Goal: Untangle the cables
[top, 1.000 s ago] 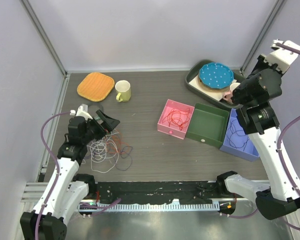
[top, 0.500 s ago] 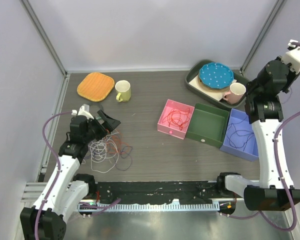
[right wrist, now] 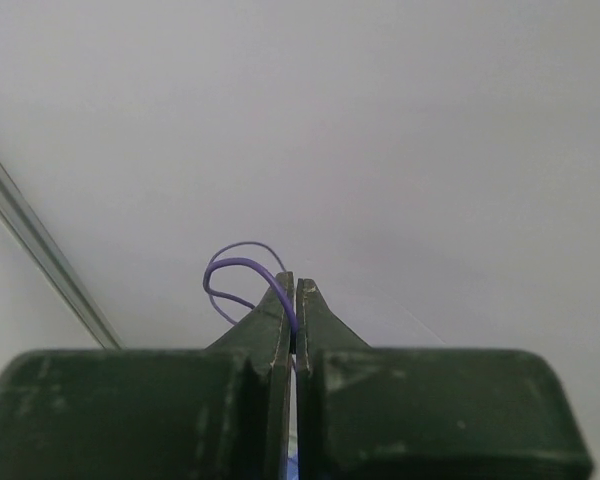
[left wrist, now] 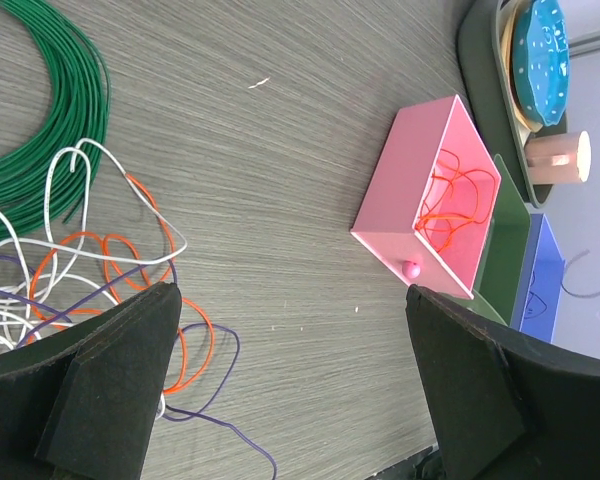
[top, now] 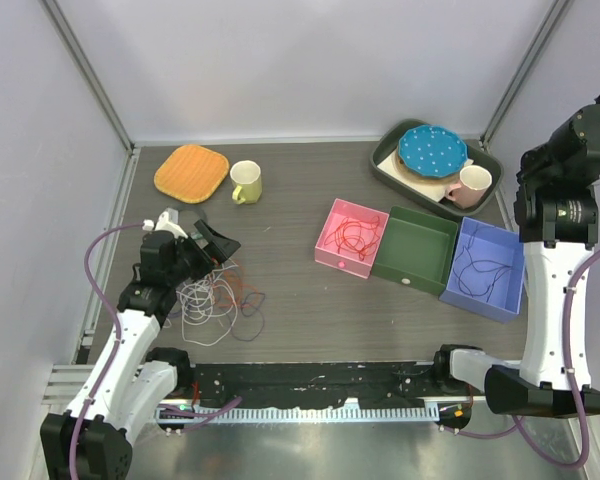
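My right gripper first lowers and tilts its fingers down from the wall next. It then releases the purple cable over the blue box (top: pixel 484 268), where purple cables already lie.
A tangle of thin white, orange and purple cables (top: pixel 215 300) lies on the table at the left, also in the left wrist view (left wrist: pixel 90 270). My left gripper (top: pixel 218 245) is open and empty just above the tangle's far edge, its fingers (left wrist: pixel 100 390) wide apart. My right gripper (right wrist: pixel 295 300) is shut on a purple cable (right wrist: pixel 235 270) that loops out to the left of its tips. It is raised high and faces the wall. In the top view both arms show, the right one at the far right edge.
A pink box (top: pixel 352 237) holds red cables, next to a green box (top: pixel 415 250) and a blue box (top: pixel 485 268) with purple cables. A tray (top: pixel 390 170) holds a blue plate and pink mug. A yellow mug (top: pixel 246 181), an orange mat (top: pixel 191 172) and a green wound coil (left wrist: pixel 50 110) are also here.
The right arm has swung up and to the right, away from the tray and blue box, to the frame's edge. The left arm and the tangle have not moved.
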You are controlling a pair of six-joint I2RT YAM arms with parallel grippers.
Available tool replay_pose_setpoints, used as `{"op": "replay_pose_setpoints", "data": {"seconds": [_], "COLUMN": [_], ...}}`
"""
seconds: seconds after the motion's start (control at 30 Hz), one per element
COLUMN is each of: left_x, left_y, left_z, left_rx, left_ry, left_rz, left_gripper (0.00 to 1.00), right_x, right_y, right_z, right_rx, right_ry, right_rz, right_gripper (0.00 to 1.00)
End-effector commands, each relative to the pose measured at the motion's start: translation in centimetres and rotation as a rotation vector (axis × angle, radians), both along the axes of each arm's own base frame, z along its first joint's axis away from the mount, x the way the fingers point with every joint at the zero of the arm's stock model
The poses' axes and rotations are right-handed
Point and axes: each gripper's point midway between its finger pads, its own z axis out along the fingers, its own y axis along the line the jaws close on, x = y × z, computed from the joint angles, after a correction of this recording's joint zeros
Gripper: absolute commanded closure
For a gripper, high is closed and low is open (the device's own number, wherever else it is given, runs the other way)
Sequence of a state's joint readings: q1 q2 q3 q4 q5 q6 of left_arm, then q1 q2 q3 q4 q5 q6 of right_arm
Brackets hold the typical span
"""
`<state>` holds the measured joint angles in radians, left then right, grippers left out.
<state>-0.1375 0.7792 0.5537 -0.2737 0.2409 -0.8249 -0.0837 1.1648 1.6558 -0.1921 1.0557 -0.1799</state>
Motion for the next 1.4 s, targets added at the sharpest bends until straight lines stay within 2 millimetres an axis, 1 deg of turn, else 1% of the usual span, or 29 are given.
{"op": "replay_pose_setpoints", "data": {"seconds": [0.0,0.17,0.2,0.23,0.27,0.3,0.37,0.4,0.43,0.47,0.5,0.57,0.6,0.7,0.77,0.8,0.87,0.9,1.0,1.1,1.2,1.33,1.37], "left_x": [0.9,0.9,0.9,0.9,0.8,0.8,0.8,0.8,0.8,0.8,0.8,0.8,0.7,0.6,0.6,0.6,0.5,0.5,0.5,0.4,0.3,0.4,0.3], "left_y": [0.0,0.0,0.0,0.1,0.0,0.1,0.1,0.1,0.1,0.1,0.1,0.0,0.0,0.0,0.0,-0.1,0.0,-0.1,-0.1,-0.2,-0.1,0.0,0.1], "left_z": [2.2,1.9,1.8,1.7,1.6,1.4,1.3,1.3,1.3,1.3,1.3,1.3,1.2,1.0,1.0,1.0,0.8,0.8,0.8,0.6,0.5,0.2,0.1], "left_rx": [0.016,0.017,0.018,0.021,0.021,0.023,0.025,0.023,0.023,0.024,0.024,0.020,0.019,0.019,0.022,0.021,0.021,0.022,0.022,0.022,0.031,0.038,0.039], "left_ry": [-0.070,-0.063,-0.060,-0.058,-0.055,-0.050,-0.049,-0.050,-0.050,-0.048,-0.048,-0.049,-0.047,-0.042,-0.043,-0.046,-0.041,-0.043,-0.043,-0.040,-0.039,-0.029,-0.026], "left_rz": [-0.006,-0.006,-0.005,-0.003,-0.004,-0.003,0.001,0.002,0.002,0.002,0.002,-0.003,-0.004,-0.004,-0.003,-0.005,-0.003,-0.006,-0.006,-0.012,-0.005,0.001,0.002], "left_gripper": [0.00,0.00,0.00,0.00,0.00,0.00,0.00,0.00,0.00,0.00,0.00,0.00,0.00,0.00,0.00,0.00,0.00,0.00,0.00,0.00,0.00,0.00,0.00], "right_x": [0.1,0.7,0.8,0.7,0.1,0.3,-0.2,-0.7,-0.6,0.0,-0.1,0.5,0.6,0.5,-0.1,-0.4,-0.5,-0.7,-0.7,-0.3,-0.4,-0.7,-0.7], "right_y": [-0.4,-0.9,-1.0,-1.1,-1.1,-1.2,-1.2,-1.1,-0.9,-0.2,0.1,1.0,1.4,2.0,2.0,1.9,1.9,2.0,1.8,2.0,2.2,2.3,2.2], "right_z": [-0.3,-1.7,-2.3,-2.9,-3.3,-5.4,-7.8,-10.3,-11.9,-13.7,-16.1,-19.0,-20.8,-24.0,-25.4,-26.7,-28.0,-29.5,-32.2,-33.8,-34.7,-35.0,-35.2], "right_rx": [-0.007,-0.005,-0.003,0.006,0.016,0.032,0.080,0.100,0.131,0.187,0.219,0.292,0.319,0.383,0.395,0.400,0.403,0.406,0.415,0.439,0.452,0.472,0.476], "right_ry": [0.031,0.063,0.078,0.083,0.068,0.099,0.052,0.068,0.048,0.007,0.020,0.007,0.033,0.076,0.099,0.124,0.154,0.191,0.255,0.286,0.290,0.263,0.265], "right_rz": [-0.019,-0.034,-0.039,-0.050,-0.060,-0.071,-0.093,-0.096,-0.084,-0.023,-0.008,0.050,0.070,0.086,0.067,0.053,0.046,0.041,0.016,0.022,0.019,0.026,0.026], "right_gripper": [0.99,0.99,0.99,0.99,0.99,0.99,0.99,0.99,0.99,0.99,0.99,0.99,0.99,0.99,0.99,0.99,0.99,0.99,0.99,0.99,0.99,0.97,0.94]}}
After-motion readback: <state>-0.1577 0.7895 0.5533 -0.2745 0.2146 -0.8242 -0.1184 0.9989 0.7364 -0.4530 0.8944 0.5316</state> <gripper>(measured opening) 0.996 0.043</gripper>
